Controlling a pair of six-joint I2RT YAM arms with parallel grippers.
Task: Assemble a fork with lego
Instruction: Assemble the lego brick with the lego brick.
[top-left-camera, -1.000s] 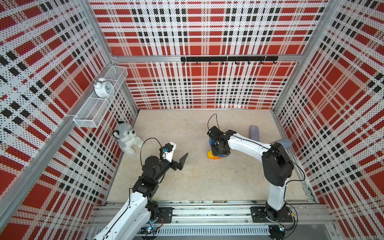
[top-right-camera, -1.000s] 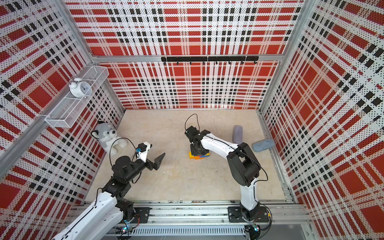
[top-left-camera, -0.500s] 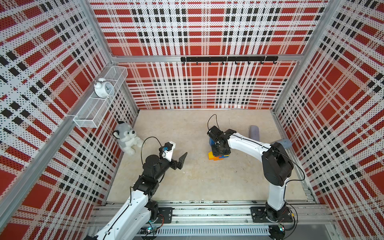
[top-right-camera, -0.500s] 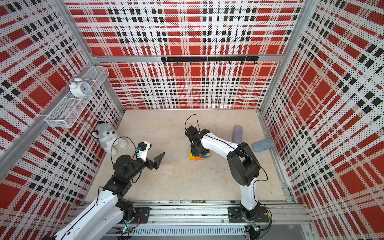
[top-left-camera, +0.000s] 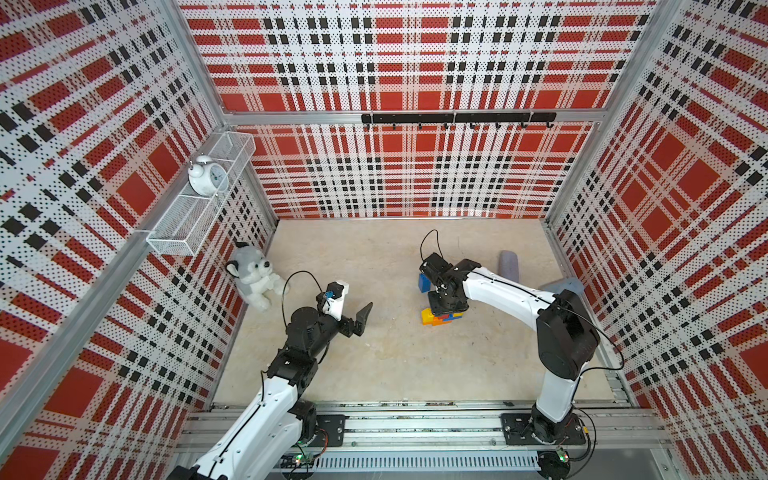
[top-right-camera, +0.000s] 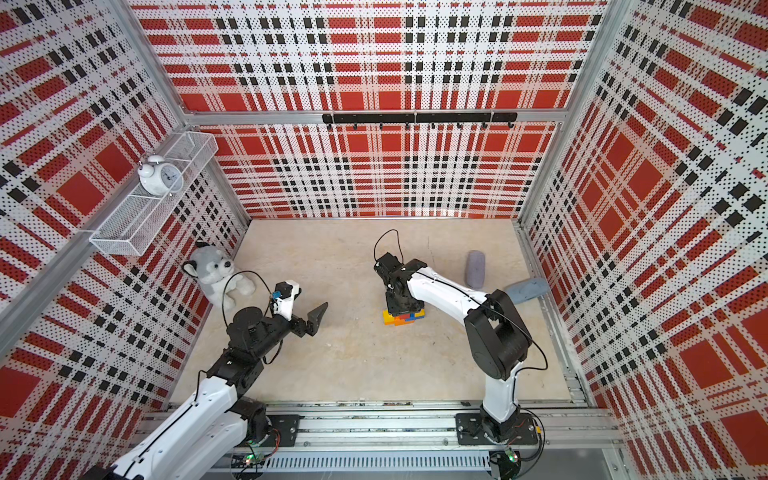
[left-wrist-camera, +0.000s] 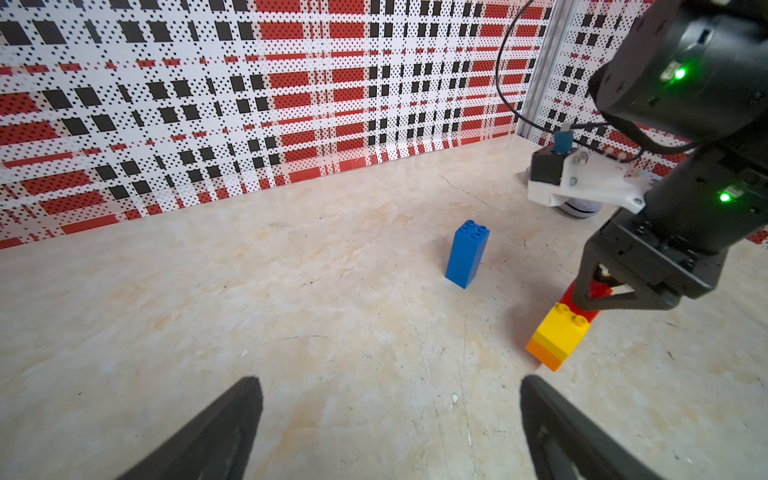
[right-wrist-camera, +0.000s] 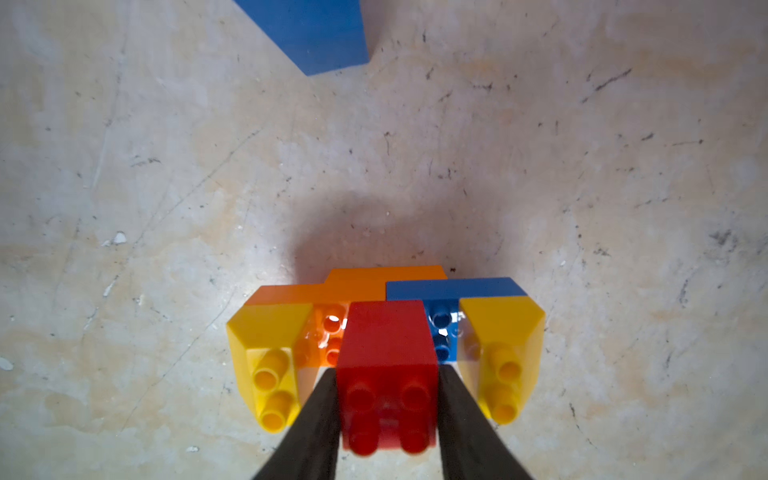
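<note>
The brick stands upright, so I will move my left gripper outward and then down onto the blue lego brick's studded top (top-left-camera: 423, 278) (left-wrist-camera: 472, 229), with its fingers tipping toward the floor.
The fork (top-left-camera: 441, 318) (top-right-camera: 402, 318) stands on the floor with its prongs up: an orange and blue crossbar under a yellow, a red and a yellow brick. My right gripper (right-wrist-camera: 387, 371) (top-left-camera: 446, 305) points straight down on it, shut on the red brick (right-wrist-camera: 386, 345), one finger on each side. The yellow bricks (right-wrist-camera: 266, 345) (right-wrist-camera: 503, 332) flank the fingers. A tall blue lego brick (left-wrist-camera: 466, 253) (top-left-camera: 424, 282) stands upright alone just beyond the fork. My left gripper (left-wrist-camera: 389, 386) (top-left-camera: 358, 318) hovers open and empty well to the left of the fork.
A plush husky (top-left-camera: 253, 278) leans at the left wall. A grey cylinder (top-left-camera: 509, 266) and a blue-grey object (top-left-camera: 563, 286) lie near the right wall. A wire shelf (top-left-camera: 178, 232) with a white clock (top-left-camera: 206, 178) hangs on the left wall.
My left gripper has drifted slightly left and away from the base, still open. The right gripper stays on the red brick over the fork.
</note>
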